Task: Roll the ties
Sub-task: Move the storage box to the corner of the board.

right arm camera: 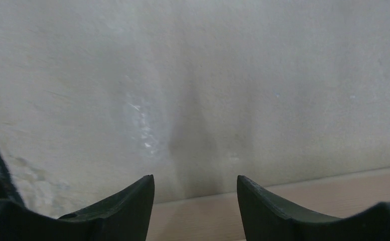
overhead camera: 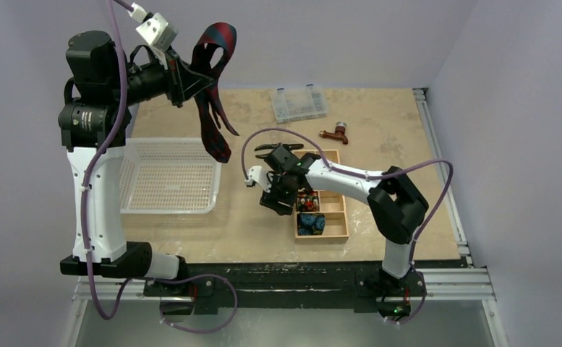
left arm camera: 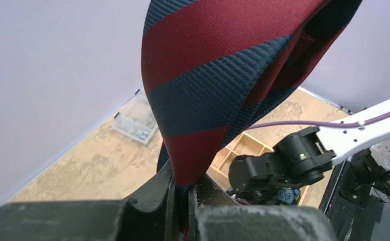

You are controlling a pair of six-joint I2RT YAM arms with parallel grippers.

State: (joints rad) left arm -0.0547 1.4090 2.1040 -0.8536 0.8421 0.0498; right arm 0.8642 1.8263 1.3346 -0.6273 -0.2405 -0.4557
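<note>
The middle of the table is below my left gripper and to its right in the top view, so I need to lower the gripper that way and release the tie (left arm camera: 223, 85) clear of the basket.
A navy tie with dark red stripes (overhead camera: 215, 94) hangs from my left gripper (overhead camera: 193, 72), held high above the table's back left; its tail dangles over the basket's far right corner. In the left wrist view the tie (left arm camera: 223, 85) fills the frame and runs down between the shut jaws of the left gripper (left arm camera: 190, 187). My right gripper (overhead camera: 276, 204) is open and empty, low over the table just left of the wooden box. In the right wrist view the right gripper (right arm camera: 195, 183) shows table and the wooden box's side between its fingers.
A white mesh basket (overhead camera: 169, 176) stands at the left. A wooden compartment box (overhead camera: 333, 195) with rolled ties in it lies at centre right. Black-handled pliers (overhead camera: 269, 150), a clear parts box (overhead camera: 299, 103) and a brown tool (overhead camera: 334, 132) lie at the back.
</note>
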